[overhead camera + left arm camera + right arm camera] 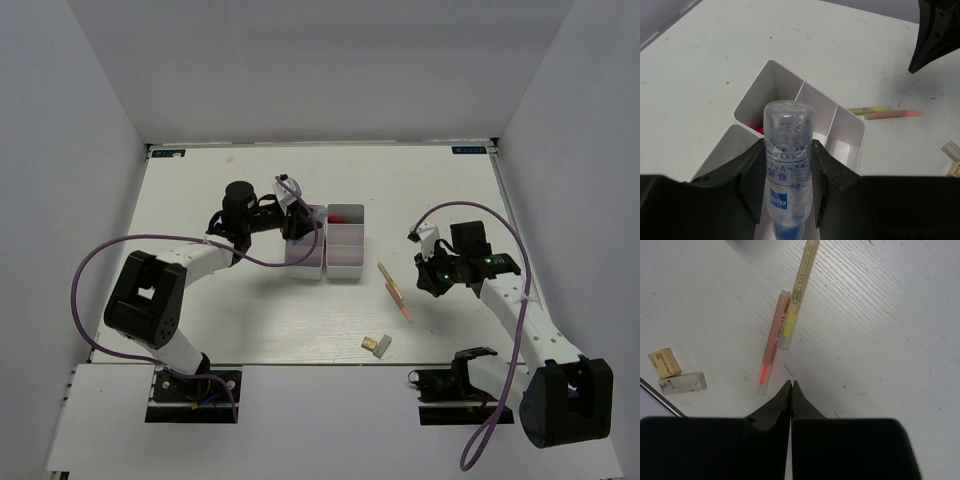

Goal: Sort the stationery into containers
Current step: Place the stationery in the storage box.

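Observation:
The clear bluish tube already hangs over the white tray, so my left gripper will next lower it into the white tray's middle compartment (307, 241) below and release it.
My left gripper (788, 148) is shut on the clear bluish tube (788, 130) and holds it above the left white tray (305, 262), beside the right white tray (852, 131). In the top view the left gripper (299, 224) hovers over the trays. Red pieces (758, 129) lie in the right tray's far compartment. My right gripper (791, 384) is shut and empty, just short of the thin orange pen (771, 347), which lies against a yellow pen (801, 287). In the top view the right gripper (428, 278) is right of both pens (397, 298).
A tan eraser block (663, 363) and a white eraser (682, 382) lie together near the table's front edge (377, 344). White walls close in the table on three sides. Purple cables loop off both arms.

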